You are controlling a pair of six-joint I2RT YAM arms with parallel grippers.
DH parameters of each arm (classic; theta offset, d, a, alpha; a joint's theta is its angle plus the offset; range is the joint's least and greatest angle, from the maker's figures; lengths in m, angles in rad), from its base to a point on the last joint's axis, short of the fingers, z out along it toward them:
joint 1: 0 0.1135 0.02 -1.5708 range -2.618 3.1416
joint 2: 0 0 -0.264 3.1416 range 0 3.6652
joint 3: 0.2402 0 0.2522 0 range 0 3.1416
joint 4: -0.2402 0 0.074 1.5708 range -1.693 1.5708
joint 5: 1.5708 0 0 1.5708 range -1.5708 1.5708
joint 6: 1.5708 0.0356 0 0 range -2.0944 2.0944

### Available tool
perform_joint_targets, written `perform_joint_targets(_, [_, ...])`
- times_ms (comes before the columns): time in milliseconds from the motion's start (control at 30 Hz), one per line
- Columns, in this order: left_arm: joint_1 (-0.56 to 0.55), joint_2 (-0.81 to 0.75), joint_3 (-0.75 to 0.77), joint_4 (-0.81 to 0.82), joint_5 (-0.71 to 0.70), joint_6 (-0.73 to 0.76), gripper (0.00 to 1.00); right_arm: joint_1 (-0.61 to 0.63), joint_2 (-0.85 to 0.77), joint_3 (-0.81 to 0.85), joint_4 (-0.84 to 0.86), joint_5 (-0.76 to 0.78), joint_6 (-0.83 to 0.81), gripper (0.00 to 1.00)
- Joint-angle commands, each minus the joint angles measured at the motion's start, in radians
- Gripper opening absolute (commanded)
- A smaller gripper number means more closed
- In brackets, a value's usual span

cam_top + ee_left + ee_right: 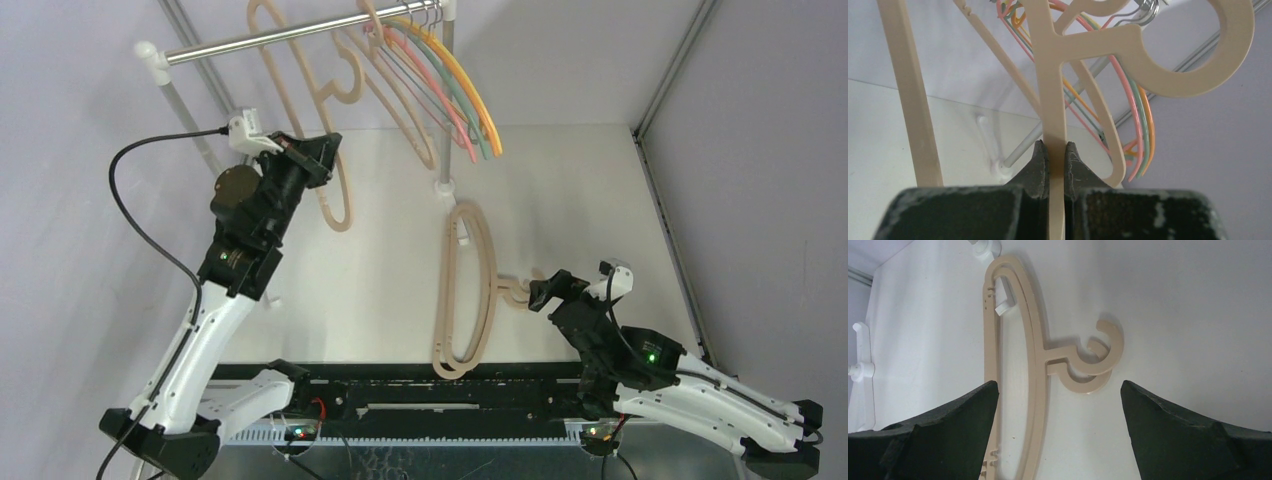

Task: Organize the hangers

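The left gripper moves away from my base to the silver bar next, toward the tan hanger hanging there.
My left gripper is shut on the bar of a tan hanger and holds it upright just below the silver rail. In the left wrist view the jaws pinch that hanger's bar, and its hook curls to the right. Another tan hanger and thin pink, green, yellow and orange hangers hang on the rail. Two stacked tan hangers lie flat on the table. My right gripper is open and empty beside their hook. The right wrist view shows the stack ahead of that gripper.
The rail stands on white posts, with one foot mid-table and one post at the left. The end of that white foot shows inside the lying hangers. Grey walls close in the table on the left, the back and the right.
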Motion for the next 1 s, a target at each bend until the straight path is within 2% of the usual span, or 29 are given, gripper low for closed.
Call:
perform_joint_targets(0, [0.028, 0.038, 0.08, 0.153, 0.068, -0.05, 0.0, -0.002, -0.016, 0.042, -0.022, 0.036, 0.004, 1.0])
perform_joint_targets(367, [0.073, 0.168, 0.062, 0.334, 0.089, -0.167, 0.0, -0.004, -0.032, 0.042, -0.081, 0.06, 0.029, 1.0])
perform_joint_targets(967, [0.117, 0.387, 0.148, 0.482, 0.034, -0.306, 0.0, -0.011, -0.015, 0.042, -0.11, 0.077, 0.05, 1.0])
